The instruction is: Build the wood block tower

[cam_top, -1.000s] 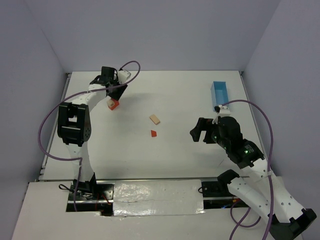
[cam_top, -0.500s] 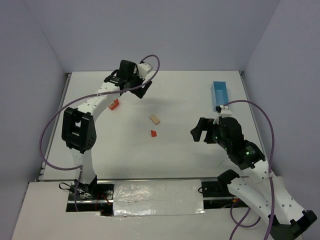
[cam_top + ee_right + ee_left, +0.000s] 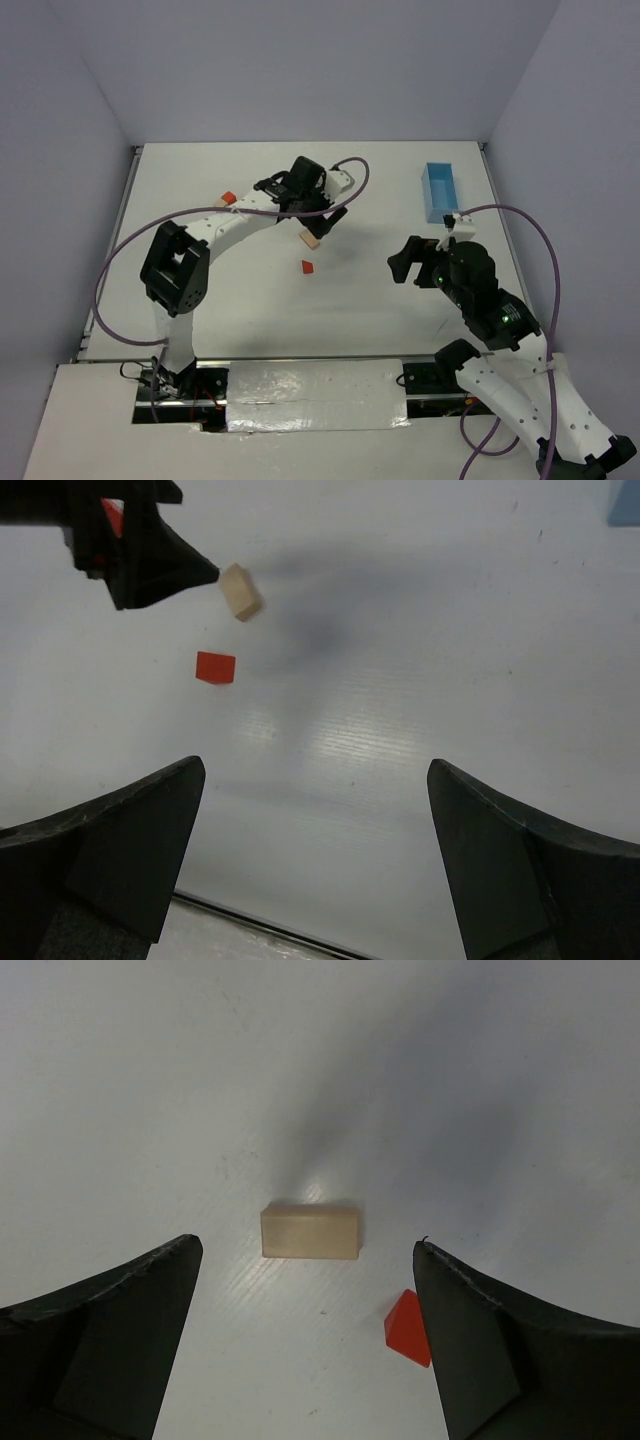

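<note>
The tan block [image 3: 311, 240] [image 3: 310, 1232] lies below, lined up between my left gripper's open fingers, which next go down on either side of it and close.
A tan block [image 3: 311, 240] lies near the table's middle, with a small red wedge [image 3: 307, 267] just in front of it. A red cube [image 3: 228, 198] sits at the far left, partly behind the left arm. My left gripper [image 3: 322, 222] hovers open and empty above the tan block. In the left wrist view the tan block [image 3: 310, 1232] lies between and ahead of the open fingers, and the red wedge [image 3: 408, 1327] is beside the right finger. My right gripper [image 3: 403, 262] is open and empty at the right. It faces the tan block [image 3: 240, 590] and the wedge [image 3: 215, 667].
A light blue rectangular box [image 3: 440, 192] stands at the back right, and its corner shows in the right wrist view [image 3: 625, 505]. The left gripper [image 3: 150, 560] shows at the upper left of the right wrist view. Grey walls enclose the white table [image 3: 380, 310].
My left arm has swung right, from the red cube at the far left to above the tan block. The red cube stays on the table. The right arm shifted slightly.
</note>
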`<state>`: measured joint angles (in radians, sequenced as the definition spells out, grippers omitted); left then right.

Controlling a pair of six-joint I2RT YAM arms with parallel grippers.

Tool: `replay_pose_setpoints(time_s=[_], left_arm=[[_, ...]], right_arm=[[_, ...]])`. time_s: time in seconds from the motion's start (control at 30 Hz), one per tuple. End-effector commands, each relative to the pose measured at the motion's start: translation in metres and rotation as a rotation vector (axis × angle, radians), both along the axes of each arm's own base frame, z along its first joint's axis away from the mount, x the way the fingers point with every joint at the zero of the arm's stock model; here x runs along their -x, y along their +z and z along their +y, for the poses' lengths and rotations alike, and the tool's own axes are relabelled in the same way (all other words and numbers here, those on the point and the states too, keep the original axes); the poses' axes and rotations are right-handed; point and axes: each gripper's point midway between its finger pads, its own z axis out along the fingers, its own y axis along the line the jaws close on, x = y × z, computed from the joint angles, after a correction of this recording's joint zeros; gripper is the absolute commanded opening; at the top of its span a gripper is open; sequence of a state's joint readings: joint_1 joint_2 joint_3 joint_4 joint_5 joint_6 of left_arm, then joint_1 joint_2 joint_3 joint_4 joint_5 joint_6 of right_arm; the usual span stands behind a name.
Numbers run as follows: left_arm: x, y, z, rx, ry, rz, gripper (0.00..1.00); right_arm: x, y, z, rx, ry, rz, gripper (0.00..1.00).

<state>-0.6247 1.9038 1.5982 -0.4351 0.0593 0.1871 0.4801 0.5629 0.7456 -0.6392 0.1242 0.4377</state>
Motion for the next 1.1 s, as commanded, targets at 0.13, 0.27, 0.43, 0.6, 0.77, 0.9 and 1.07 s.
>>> replay_pose_setpoints(time_s=[0.13, 0.27, 0.43, 0.6, 0.77, 0.9, 1.07], left_arm=[[0.004, -0.048, 0.009, -0.051, -0.013, 0.049, 1.0], [0.005, -0.069, 0.009, -0.076, -0.02, 0.093, 0.99], [0.001, -0.085, 0.007, -0.081, -0.01, 0.095, 0.96], [-0.008, -0.086, 0.01, -0.105, 0.013, 0.07, 0.93], [-0.01, -0.096, 0.012, -0.122, 0.019, 0.082, 0.85], [-0.01, -0.103, 0.011, -0.126, 0.022, 0.095, 0.84], [-0.013, -0.104, 0.012, -0.097, 0.034, 0.112, 0.76]], right_arm=[[-0.004, 0.009, 0.001, -0.014, -0.007, -0.035, 1.0], [-0.004, 0.008, 0.002, -0.015, -0.003, -0.033, 1.0], [-0.004, 0.008, 0.003, -0.015, 0.002, -0.031, 1.0], [-0.003, 0.007, 0.003, -0.017, 0.006, -0.03, 1.0], [-0.003, 0.007, 0.004, -0.017, 0.009, -0.032, 1.0], [-0.003, 0.007, 0.005, -0.02, 0.013, -0.032, 1.0], [-0.003, 0.007, 0.005, -0.02, 0.016, -0.03, 1.0]])
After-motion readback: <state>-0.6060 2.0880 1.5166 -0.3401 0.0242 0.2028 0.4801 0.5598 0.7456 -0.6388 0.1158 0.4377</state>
